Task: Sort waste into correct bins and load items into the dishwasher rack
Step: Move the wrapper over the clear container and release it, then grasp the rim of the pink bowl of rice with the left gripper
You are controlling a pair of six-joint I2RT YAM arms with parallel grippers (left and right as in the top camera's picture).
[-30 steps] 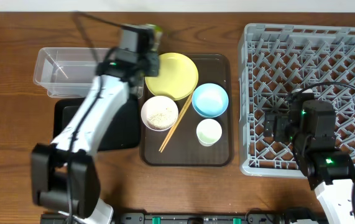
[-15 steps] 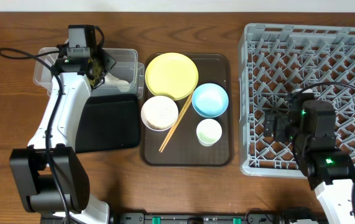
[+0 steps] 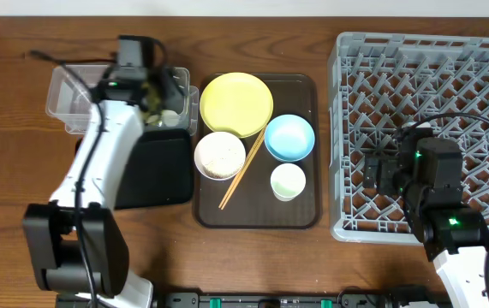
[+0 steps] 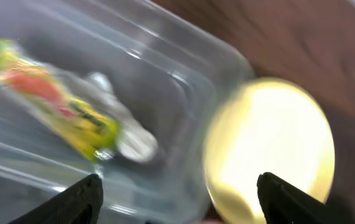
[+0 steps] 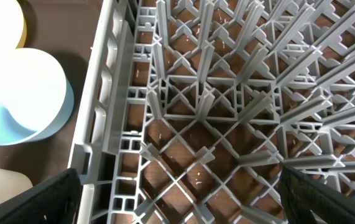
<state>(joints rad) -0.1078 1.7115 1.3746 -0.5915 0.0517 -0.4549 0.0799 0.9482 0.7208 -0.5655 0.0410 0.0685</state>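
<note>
The white bowl still holds rice, so the robot's left gripper will leave the tub next and lower to the rim of the white bowl beside the chopsticks (image 3: 241, 164).
The yellow-green-and-orange wrapper (image 4: 53, 107) lies loose inside the clear plastic tub (image 4: 165, 68), free of any finger. My left gripper (image 4: 180, 198) hangs open above the tub's right end (image 3: 73, 96), nothing between its fingertips (image 4: 81, 199). Right of the tub, the yellow plate (image 3: 236, 104) rests on the brown serving tray (image 3: 308, 218), with the white bowl (image 3: 220, 156) of rice, the blue bowl (image 3: 289, 137), the green cup (image 3: 288, 181) and the chopsticks (image 3: 242, 171). My right gripper (image 5: 177, 199) stands open and empty over the grey dishwasher rack (image 5: 227, 106).
The shallow black tray (image 3: 154, 175) lies in front of the tub, partly under my left arm (image 3: 98, 162). The rack's left wall (image 5: 102, 106) runs close to the blue bowl (image 5: 15, 99). Upright pegs fill the rack (image 3: 450, 77).
My left arm swung from the plate's far edge leftward over the clear tub, then slightly right. Its jaws opened and the wrapper dropped into the tub. The right arm stayed still.
</note>
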